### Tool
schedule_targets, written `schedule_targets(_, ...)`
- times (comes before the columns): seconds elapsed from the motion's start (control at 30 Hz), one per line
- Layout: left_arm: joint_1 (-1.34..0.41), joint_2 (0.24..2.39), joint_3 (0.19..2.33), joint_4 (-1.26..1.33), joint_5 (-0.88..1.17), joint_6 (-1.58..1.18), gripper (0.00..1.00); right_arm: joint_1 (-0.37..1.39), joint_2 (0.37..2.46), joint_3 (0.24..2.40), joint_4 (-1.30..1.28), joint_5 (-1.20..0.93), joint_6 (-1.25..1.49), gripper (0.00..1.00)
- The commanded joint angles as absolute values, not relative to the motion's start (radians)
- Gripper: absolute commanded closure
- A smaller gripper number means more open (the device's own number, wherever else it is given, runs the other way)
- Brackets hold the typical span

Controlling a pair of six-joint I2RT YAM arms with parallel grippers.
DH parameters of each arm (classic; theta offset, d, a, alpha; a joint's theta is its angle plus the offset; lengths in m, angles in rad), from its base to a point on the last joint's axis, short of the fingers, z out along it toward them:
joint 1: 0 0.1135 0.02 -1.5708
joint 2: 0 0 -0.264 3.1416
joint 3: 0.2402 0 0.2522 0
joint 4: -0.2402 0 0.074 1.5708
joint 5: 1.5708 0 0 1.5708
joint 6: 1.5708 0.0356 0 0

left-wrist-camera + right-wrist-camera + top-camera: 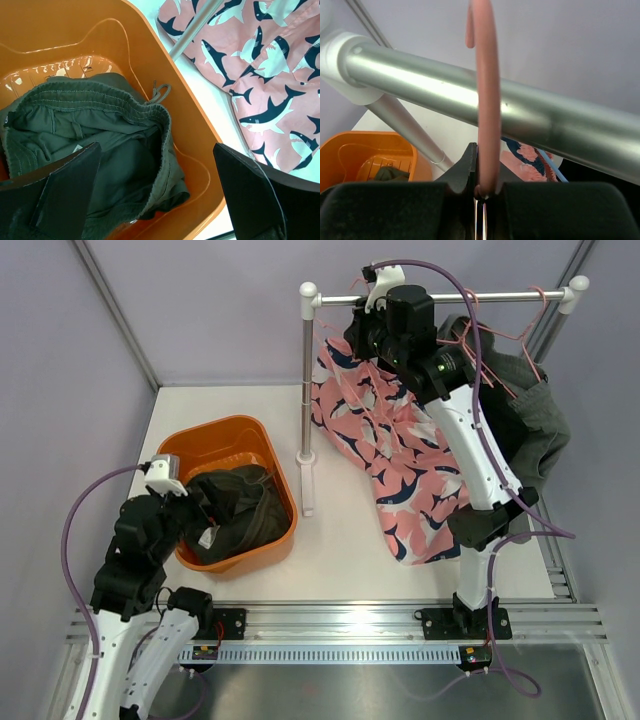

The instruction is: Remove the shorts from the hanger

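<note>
The right gripper moves down next until the pink hanger's hook (pixel 486 95) rests on the silver bar, then opens, as the hook still arches clear above it.
The pink shorts (pixel 400 455) with navy-and-white sharks hang from a pink hanger on the silver rail (pixel 500 297) and drape onto the table; they also show in the left wrist view (pixel 265 65). My right gripper (pixel 375 315) is shut on the pink hanger's hook (pixel 486 95), which loops over the rail (pixel 535 117). Grey shorts (pixel 535 415) hang behind my right arm. Dark olive shorts (pixel 235 515) lie in the orange tub (pixel 215 435), also in the left wrist view (pixel 95 145). My left gripper (pixel 157 200) is open and empty above them.
The rack's silver upright post (pixel 306 400) stands between the tub and the pink shorts. More pink hangers (pixel 520 325) hang on the rail's right part. Grey walls close in the back and sides.
</note>
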State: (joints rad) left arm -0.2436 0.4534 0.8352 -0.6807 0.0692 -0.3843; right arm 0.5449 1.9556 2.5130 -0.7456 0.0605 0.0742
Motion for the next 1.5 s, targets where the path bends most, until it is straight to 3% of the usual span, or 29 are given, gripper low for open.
schedule_targets(0.0, -0.241, 0.442, 0.868, -0.656, 0.101, -0.386, 0.01, 0.537, 1.954, 2.516, -0.684, 0.107, 0.084, 1.0)
schedule_targets(0.5, -0.241, 0.483, 1.207, -0.831, 0.04, -0.681, 0.01, 0.538, 1.911, 2.362, -0.634, 0.084, 0.117, 1.0)
schedule_targets(0.63, -0.241, 0.451, 1.246, -0.833, 0.031, -0.721, 0.01, 0.538, 1.841, 2.271, -0.594, 0.094, 0.121, 0.83)
schedule_targets(0.87, -0.241, 0.433, 1.273, -0.87, 0.005, -0.764, 0.01, 0.54, 1.73, 2.175, -0.552, 0.061, 0.143, 0.64)
schedule_targets(1.07, -0.241, 0.428, 1.282, -0.867, 0.006, -0.756, 0.01, 0.541, 1.646, 2.112, -0.515, 0.041, 0.164, 0.6)
schedule_targets(1.47, -0.241, 0.437, 1.308, -0.902, -0.021, -0.729, 0.01, 0.542, 1.48, 1.891, -0.377, 0.388, 0.089, 0.47)
